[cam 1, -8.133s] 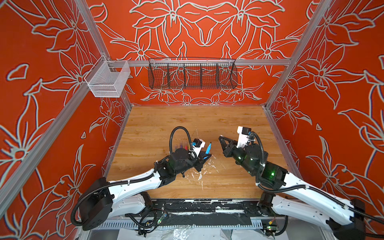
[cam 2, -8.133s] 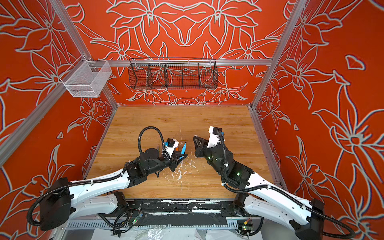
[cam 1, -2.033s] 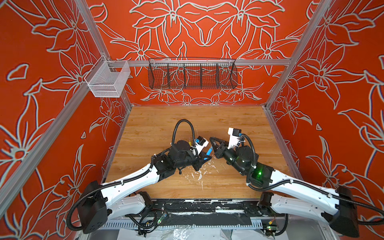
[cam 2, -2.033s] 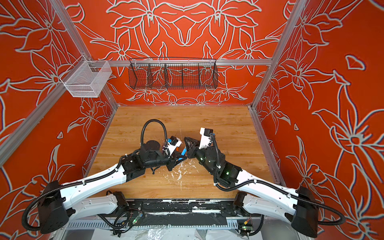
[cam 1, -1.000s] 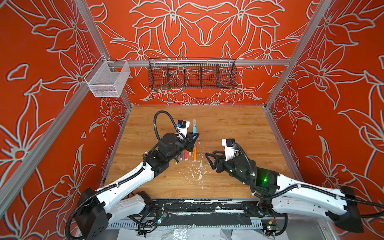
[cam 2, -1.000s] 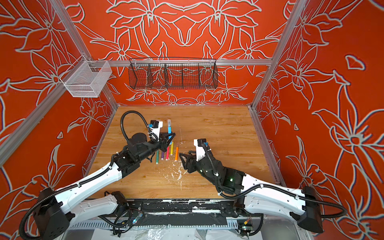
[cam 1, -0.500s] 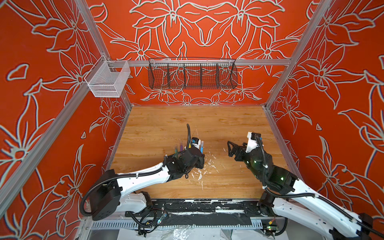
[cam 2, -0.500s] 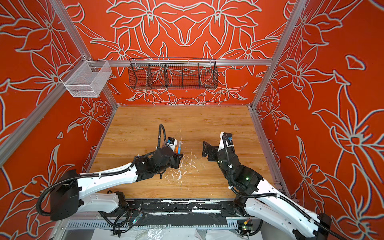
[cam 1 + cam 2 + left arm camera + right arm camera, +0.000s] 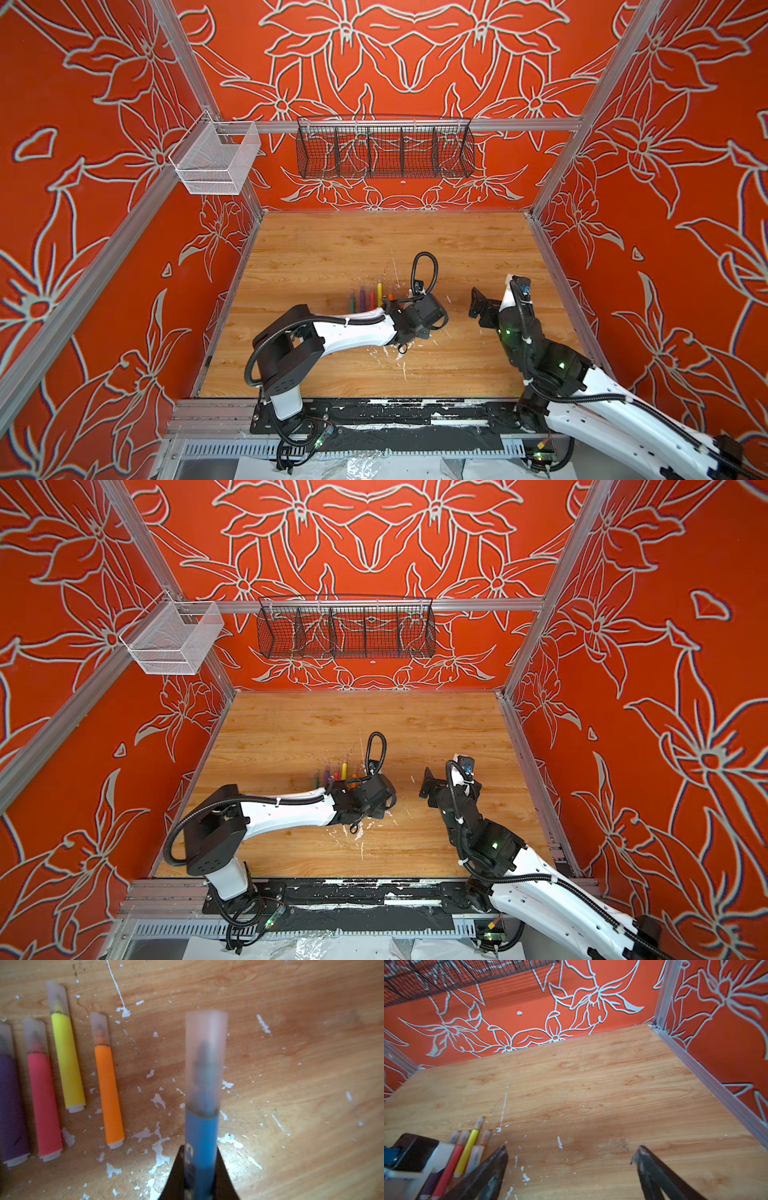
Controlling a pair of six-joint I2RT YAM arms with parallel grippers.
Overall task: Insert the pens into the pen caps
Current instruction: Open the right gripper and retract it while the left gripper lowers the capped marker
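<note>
I will next lower my left gripper onto the open patch of flecked wood beside the orange pen and let go of the blue pen there, because that patch is just below the gripper.
My left gripper is shut on the blue pen, which carries a translucent pen cap over its tip and hangs just above the table. Beside it on the wood lie the orange pen, the yellow pen, the pink pen and the purple pen, each with a cap on its tip. In a top view a green pen ends that row on the left. My right gripper stands wide open over bare wood to the right of the row, holding nothing.
White flecks litter the wooden table around the pens. A black wire basket hangs on the back wall and a white mesh basket on the left rail. Orange walls close in three sides.
The left arm has brought the capped blue pen down low beside the orange pen at the row's right end. The right gripper has opened wide and drawn off to the right.
</note>
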